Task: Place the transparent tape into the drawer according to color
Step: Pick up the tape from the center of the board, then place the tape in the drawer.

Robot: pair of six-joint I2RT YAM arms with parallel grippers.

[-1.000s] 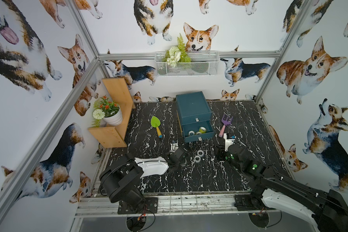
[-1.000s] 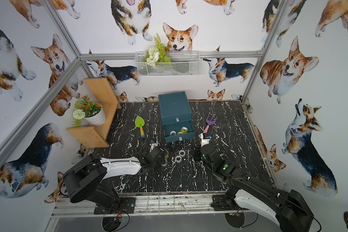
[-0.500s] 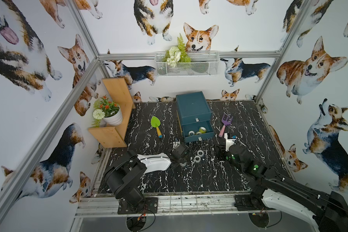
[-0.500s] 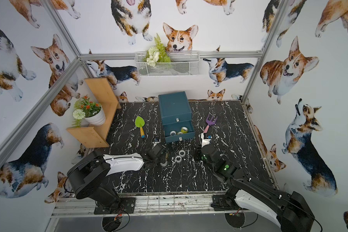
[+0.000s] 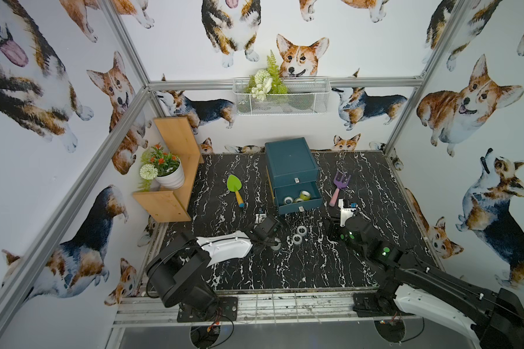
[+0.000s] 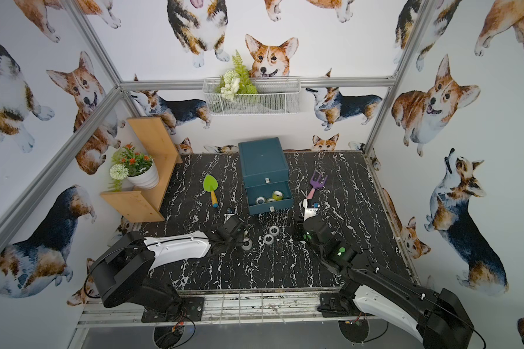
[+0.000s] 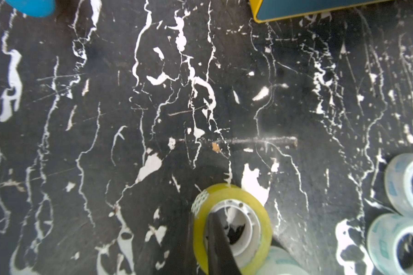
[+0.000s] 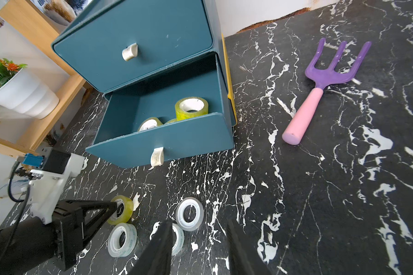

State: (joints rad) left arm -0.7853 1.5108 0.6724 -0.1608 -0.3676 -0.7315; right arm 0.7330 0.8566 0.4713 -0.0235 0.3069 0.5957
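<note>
Next, I raise my left gripper and carry it outward over the open lower drawer (image 5: 287, 199), which lies outward of it, to release the roll among matching yellow-green ones.
A yellow-green tape roll (image 7: 234, 202) lies flat on the black marble table. My left gripper (image 7: 200, 216) is shut on its wall, one finger inside the white core and one outside; the right wrist view shows the same roll (image 8: 125, 207). Three clear rolls (image 8: 122, 239) (image 8: 189, 214) (image 8: 179, 238) lie close beside it. The teal chest (image 5: 291, 160) has its lower drawer (image 8: 172, 140) pulled open, with yellow-green rolls (image 8: 191, 108) inside. My right gripper (image 8: 199, 223) hangs open over the clear rolls, holding nothing.
A purple rake (image 5: 339, 185) lies right of the chest and a green trowel (image 5: 234, 187) left of it. A wooden shelf (image 5: 176, 169) with a flower pot stands at the left wall. A wire basket (image 5: 280, 96) hangs on the back wall.
My left gripper's jaws have closed onto the yellow-green roll. The right arm has stayed put.
</note>
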